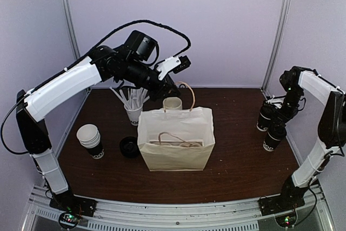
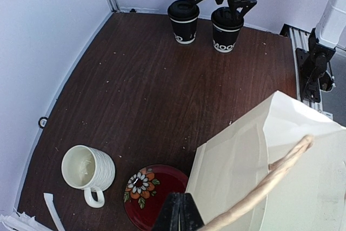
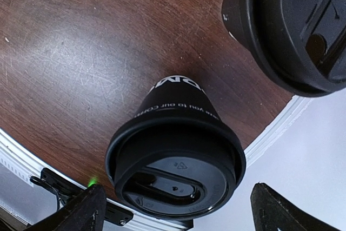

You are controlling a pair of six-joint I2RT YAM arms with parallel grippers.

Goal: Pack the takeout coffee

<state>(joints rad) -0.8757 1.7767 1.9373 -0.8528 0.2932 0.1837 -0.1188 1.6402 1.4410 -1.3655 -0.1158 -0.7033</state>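
Observation:
My right gripper lowers slightly next and closes on both sides of the near cup's lid (image 1: 277, 130) (image 3: 175, 177), since that lid already sits between the open fingers.
Two black lidded takeout coffee cups stand at the table's right edge, the far one (image 1: 266, 116) (image 2: 183, 21) and the near one (image 1: 274, 136) (image 2: 227, 30) (image 3: 175, 158). My right gripper (image 1: 277, 124) (image 3: 181, 212) is open, its fingers (image 3: 81, 212) straddling the near cup's lid without touching it. A cream paper bag (image 1: 175, 139) (image 2: 259, 171) stands mid-table. Its rear handle (image 1: 187, 91) (image 2: 270, 179) runs taut up to my left gripper (image 1: 172, 87) (image 2: 181, 209), which is shut on it; the pinch itself is hidden under the fingers.
Behind the bag sit a cream ribbed mug (image 1: 172, 103) (image 2: 86, 170) and a red flowered saucer (image 2: 154, 193). To its left are a white cup of straws (image 1: 133, 113), a stack of paper cups (image 1: 91, 140) and a loose black lid (image 1: 128, 147). Walls close in left, right and back.

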